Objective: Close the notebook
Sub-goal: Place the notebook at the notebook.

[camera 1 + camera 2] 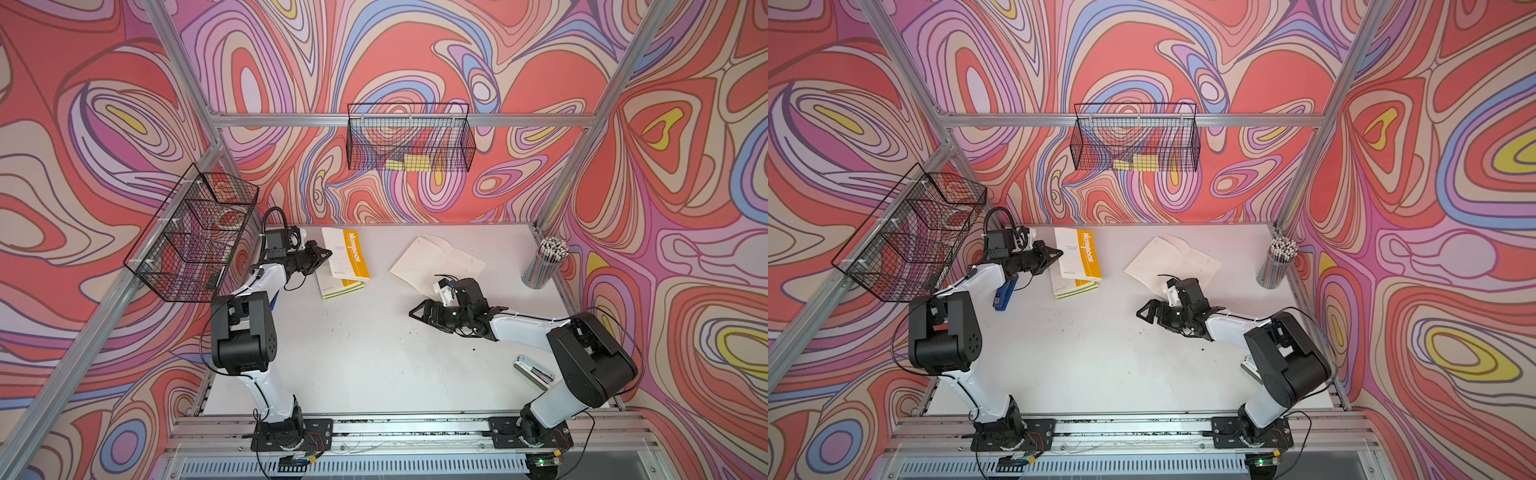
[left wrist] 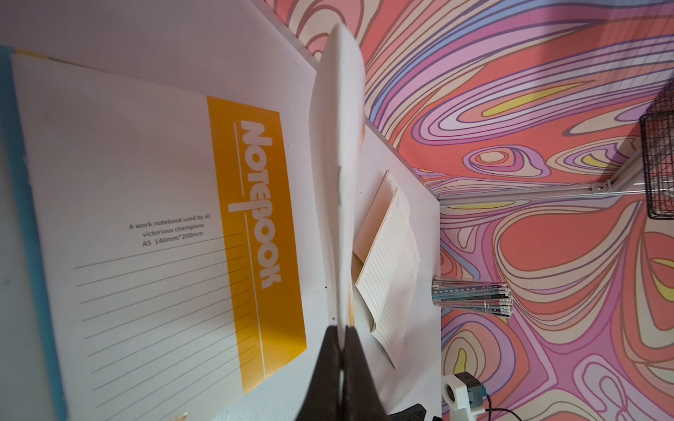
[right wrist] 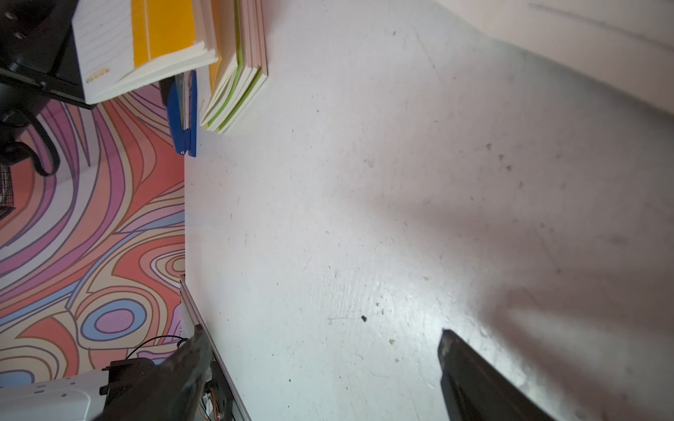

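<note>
I should lower the tilted yellow-banded notebook onto the top cover of the notebook stack next with my left gripper and let go of the yellow-banded notebook's edge, because the stack is below the gripper.
An open notebook (image 1: pixel 432 259) (image 1: pixel 1167 259) (image 2: pixel 390 262) lies with its lined pages up at the back right of the table (image 1: pixel 365 357). My right gripper (image 1: pixel 457 318) (image 1: pixel 1181 316) (image 3: pixel 321 335) hovers just in front of it, pointing down at bare table, open and holding nothing. My left gripper (image 1: pixel 329 252) (image 1: pixel 1061 252) (image 2: pixel 343 330) is shut on the edge of a yellow-banded notebook (image 1: pixel 351 253) (image 1: pixel 1086 253) (image 3: pixel 146 40). That notebook is raised at a tilt over a stack of notebooks (image 1: pixel 338 289) (image 3: pixel 237 91).
A cup of pencils (image 1: pixel 544 262) stands at the right edge. A blue stapler (image 1: pixel 1005 295) (image 3: pixel 182 113) lies under my left arm. A silver stapler (image 1: pixel 534 372) lies front right. Wire baskets hang on the left wall (image 1: pixel 195 237) and on the back rail (image 1: pixel 409 139).
</note>
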### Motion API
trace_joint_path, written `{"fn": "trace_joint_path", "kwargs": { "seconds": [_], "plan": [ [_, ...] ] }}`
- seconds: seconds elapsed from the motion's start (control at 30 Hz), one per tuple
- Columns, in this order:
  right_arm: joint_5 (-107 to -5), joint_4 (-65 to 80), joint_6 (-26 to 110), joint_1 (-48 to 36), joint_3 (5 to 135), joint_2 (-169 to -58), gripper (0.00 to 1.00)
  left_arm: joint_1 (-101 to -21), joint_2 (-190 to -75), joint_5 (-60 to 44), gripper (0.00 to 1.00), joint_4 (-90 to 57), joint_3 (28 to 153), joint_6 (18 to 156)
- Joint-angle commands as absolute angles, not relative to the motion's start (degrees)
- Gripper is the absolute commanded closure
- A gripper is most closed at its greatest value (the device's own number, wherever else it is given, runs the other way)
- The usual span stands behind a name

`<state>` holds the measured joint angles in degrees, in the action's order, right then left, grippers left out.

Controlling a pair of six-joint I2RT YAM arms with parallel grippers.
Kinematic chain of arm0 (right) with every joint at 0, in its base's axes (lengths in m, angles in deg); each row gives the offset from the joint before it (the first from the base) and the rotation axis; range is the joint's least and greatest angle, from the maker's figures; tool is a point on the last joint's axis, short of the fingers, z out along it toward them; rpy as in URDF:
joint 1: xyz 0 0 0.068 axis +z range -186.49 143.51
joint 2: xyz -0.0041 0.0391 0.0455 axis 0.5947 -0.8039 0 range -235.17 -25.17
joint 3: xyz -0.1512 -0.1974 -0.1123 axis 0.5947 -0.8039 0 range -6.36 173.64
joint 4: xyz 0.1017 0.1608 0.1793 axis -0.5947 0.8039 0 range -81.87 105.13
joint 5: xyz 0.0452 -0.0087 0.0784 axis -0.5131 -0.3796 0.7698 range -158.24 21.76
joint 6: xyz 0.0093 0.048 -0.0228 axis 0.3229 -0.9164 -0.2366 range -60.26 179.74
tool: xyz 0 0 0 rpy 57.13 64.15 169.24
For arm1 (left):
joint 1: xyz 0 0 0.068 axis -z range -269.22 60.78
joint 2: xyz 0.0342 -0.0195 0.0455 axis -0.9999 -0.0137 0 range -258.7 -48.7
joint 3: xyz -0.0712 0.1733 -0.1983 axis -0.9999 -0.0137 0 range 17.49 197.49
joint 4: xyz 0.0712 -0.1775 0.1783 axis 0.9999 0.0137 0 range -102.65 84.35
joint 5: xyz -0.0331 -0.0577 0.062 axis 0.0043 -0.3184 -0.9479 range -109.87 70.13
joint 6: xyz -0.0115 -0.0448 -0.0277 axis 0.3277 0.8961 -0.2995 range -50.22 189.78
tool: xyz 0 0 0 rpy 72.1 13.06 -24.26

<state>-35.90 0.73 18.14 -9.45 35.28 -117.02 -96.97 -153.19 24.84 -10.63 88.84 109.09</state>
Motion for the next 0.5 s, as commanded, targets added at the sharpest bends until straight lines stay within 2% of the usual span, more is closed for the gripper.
{"fn": "trace_joint_path", "kwargs": {
  "seconds": [0.0, 0.47],
  "plan": [
    [-35.7, 2.8, 20.3, -9.7, 38.9, -117.3, 0.02, -97.9, -155.1, 24.7, 1.00, -10.5, 90.7, 108.2],
    [-33.3, 7.6, 22.7, -9.8, 52.7, -123.3, 0.02, -100.4, -158.5, 24.4, 1.00, -5.7, 93.5, 104.9]
  ]
}}
